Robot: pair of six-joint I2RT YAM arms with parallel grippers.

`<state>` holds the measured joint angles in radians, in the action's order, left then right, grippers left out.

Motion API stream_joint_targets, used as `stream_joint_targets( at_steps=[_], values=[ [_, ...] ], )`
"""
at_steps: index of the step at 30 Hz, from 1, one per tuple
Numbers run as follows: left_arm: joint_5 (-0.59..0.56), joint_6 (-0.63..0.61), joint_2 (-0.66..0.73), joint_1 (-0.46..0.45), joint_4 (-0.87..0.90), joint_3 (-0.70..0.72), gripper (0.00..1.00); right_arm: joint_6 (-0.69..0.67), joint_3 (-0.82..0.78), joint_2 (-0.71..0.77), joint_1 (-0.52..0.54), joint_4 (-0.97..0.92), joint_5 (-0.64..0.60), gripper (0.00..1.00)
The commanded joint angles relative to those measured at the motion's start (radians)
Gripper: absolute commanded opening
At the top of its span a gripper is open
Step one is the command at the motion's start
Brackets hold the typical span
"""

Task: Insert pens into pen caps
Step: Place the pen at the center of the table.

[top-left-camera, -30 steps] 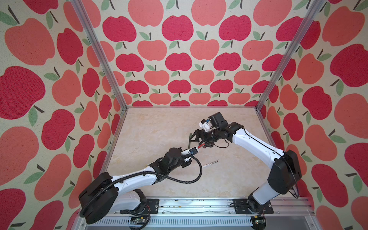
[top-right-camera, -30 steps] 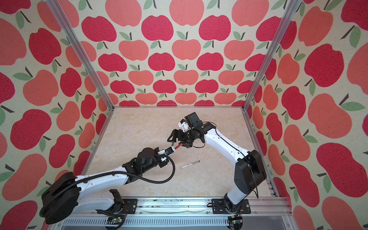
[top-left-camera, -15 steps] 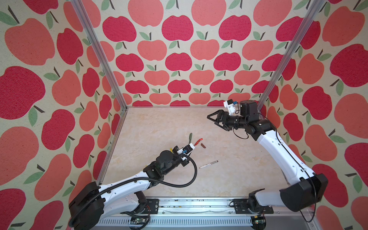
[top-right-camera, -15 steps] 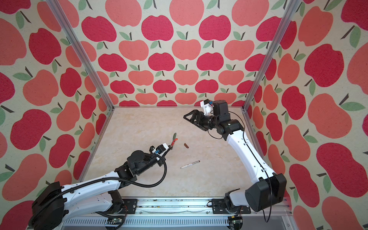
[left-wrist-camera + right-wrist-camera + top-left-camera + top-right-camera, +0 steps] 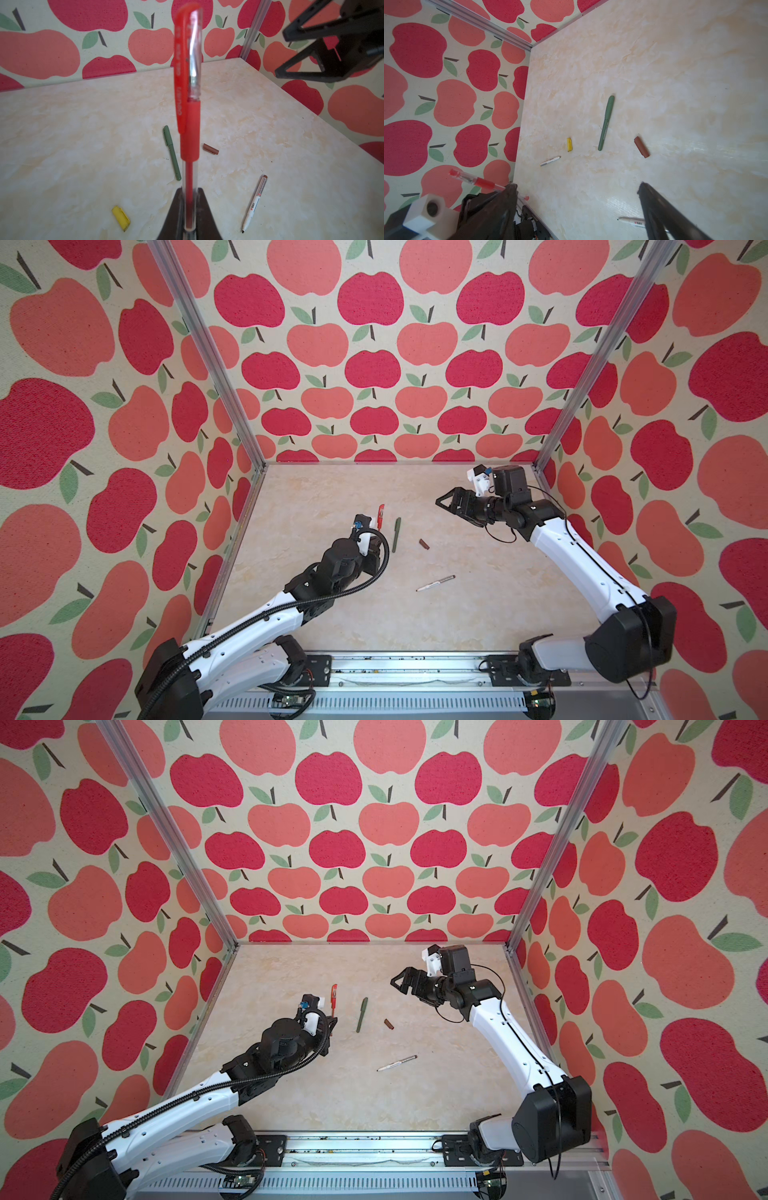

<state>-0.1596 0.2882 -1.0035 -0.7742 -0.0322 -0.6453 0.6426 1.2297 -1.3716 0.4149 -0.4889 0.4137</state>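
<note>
My left gripper is above bare tabletop (image 5: 151, 182) beside the dark green pen. The red pen (image 5: 188, 87) already has its cap on, so I will next lower my left gripper and tip it down to release the red pen.
My left gripper (image 5: 189, 190) is shut on the clear lower barrel of the red pen (image 5: 188, 87), which stands up out of the jaws with its red cap on; both top views show it (image 5: 380, 516) (image 5: 333, 996) over the table's left middle. My right gripper (image 5: 444, 499) (image 5: 577, 186) hangs open and empty above the back right. On the table lie a dark green pen (image 5: 396, 535), a maroon cap (image 5: 424, 544), a white brown-tipped pen (image 5: 436, 583), a yellow cap (image 5: 569, 144) and a white yellow-tipped pen (image 5: 550, 161). My left arm hides the last two in the top views.
Apple-patterned walls close the marble-look table (image 5: 478, 605) on three sides, with aluminium posts at the back corners (image 5: 540, 460). A metal rail (image 5: 415, 668) carrying both arm bases runs along the front edge.
The two grippers were together at mid-table; my right arm has swung away to the back right, open. My left gripper has drawn back to the left with the red pen.
</note>
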Motion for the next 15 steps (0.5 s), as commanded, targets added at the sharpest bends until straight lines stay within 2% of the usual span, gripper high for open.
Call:
stream_joint_targets(
  at_steps=[1, 8, 15],
  values=[
    [0.052, 0.197, -0.076, 0.059, 0.173, -0.069, 0.00, -0.083, -0.010, 0.008, 0.027, -0.027, -0.088, 0.94],
    [0.077, 0.254, -0.308, 0.110, 0.247, -0.189, 0.00, -0.130, -0.053, 0.028, 0.062, 0.006, -0.132, 0.95],
    [0.107, 0.358, -0.501, 0.154, 0.304, -0.282, 0.00, -0.148, -0.024, -0.009, 0.067, -0.008, -0.106, 0.95]
  ],
)
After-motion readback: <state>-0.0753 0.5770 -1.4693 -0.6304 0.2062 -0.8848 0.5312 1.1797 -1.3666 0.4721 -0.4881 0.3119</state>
